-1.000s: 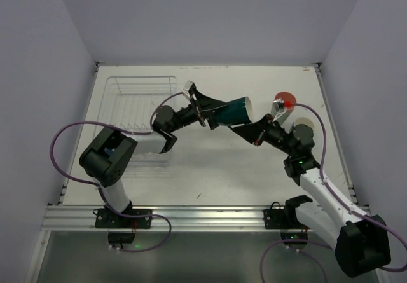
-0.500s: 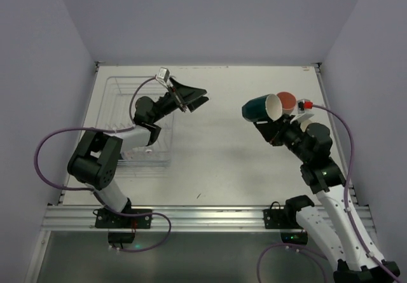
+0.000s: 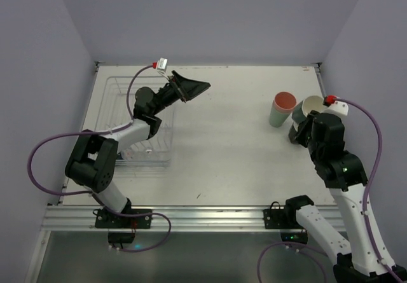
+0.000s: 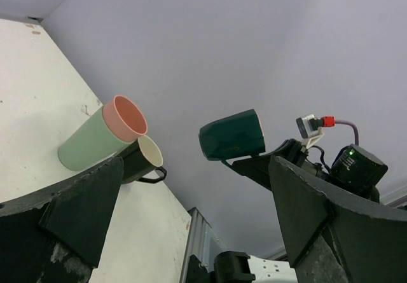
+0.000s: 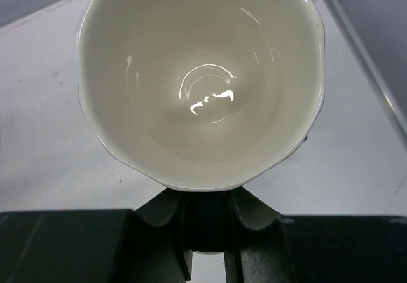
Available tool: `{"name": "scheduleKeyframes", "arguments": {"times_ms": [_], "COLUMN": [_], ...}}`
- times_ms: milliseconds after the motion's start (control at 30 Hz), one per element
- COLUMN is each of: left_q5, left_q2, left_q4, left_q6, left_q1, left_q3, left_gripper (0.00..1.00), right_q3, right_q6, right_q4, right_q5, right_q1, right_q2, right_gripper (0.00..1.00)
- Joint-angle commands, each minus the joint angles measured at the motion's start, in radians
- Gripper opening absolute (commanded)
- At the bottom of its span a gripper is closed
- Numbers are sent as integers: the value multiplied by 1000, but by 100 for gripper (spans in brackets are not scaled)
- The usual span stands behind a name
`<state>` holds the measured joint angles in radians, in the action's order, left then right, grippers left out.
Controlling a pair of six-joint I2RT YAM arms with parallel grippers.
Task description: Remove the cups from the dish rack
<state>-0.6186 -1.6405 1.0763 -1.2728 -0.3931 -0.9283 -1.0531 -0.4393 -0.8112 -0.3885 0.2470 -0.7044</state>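
My right gripper brings the dark teal cup down onto the open mug below it next and releases the cup. The black handled mug (image 3: 295, 133) stands open there.
My right gripper (image 5: 206, 232) is shut on the handle of a dark teal cup (image 5: 200, 82), whose pale inside faces the wrist camera. From above, this cup (image 3: 310, 108) hangs at the table's right, next to a mint-green cup with a salmon inside (image 3: 280, 108). In the left wrist view the teal cup (image 4: 232, 133) is in the air above a black handled mug (image 4: 143, 159) and the mint cup (image 4: 95, 140). My left gripper (image 3: 197, 87) stands open and empty, raised over the right edge of the wire dish rack (image 3: 143, 78).
Both standing cups sit near the table's right edge (image 3: 331, 114). Grey walls close in the table on three sides. Something faint and clear (image 3: 145, 148) lies in the rack's near part. The left arm's cable (image 3: 57, 143) loops beside the rack.
The teal cup passed from my left gripper to my right. The right arm carried it from mid-table to the right, beside the other cups. The left gripper swung back toward the rack.
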Motion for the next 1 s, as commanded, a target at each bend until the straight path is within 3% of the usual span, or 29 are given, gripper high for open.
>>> {"name": "scheduleKeyframes", "arguments": {"times_ms": [0, 433, 967], "left_q5": [-26, -56, -82], "left_q2": [-22, -7, -28], "left_q4": [85, 108, 129], "left_q6": [-16, -20, -33], "left_q1": [-1, 0, 0], "left_q3": [-15, -4, -14], "left_gripper": [100, 100, 100], "right_q3": [-59, -50, 59], "right_q6": [33, -7, -21], "right_q4": [0, 35, 240], "right_q5": [-170, -211, -93], "right_q1": [-17, -78, -189], "right_q2": [-38, -214, -316], "right_gripper": [0, 0, 0]}}
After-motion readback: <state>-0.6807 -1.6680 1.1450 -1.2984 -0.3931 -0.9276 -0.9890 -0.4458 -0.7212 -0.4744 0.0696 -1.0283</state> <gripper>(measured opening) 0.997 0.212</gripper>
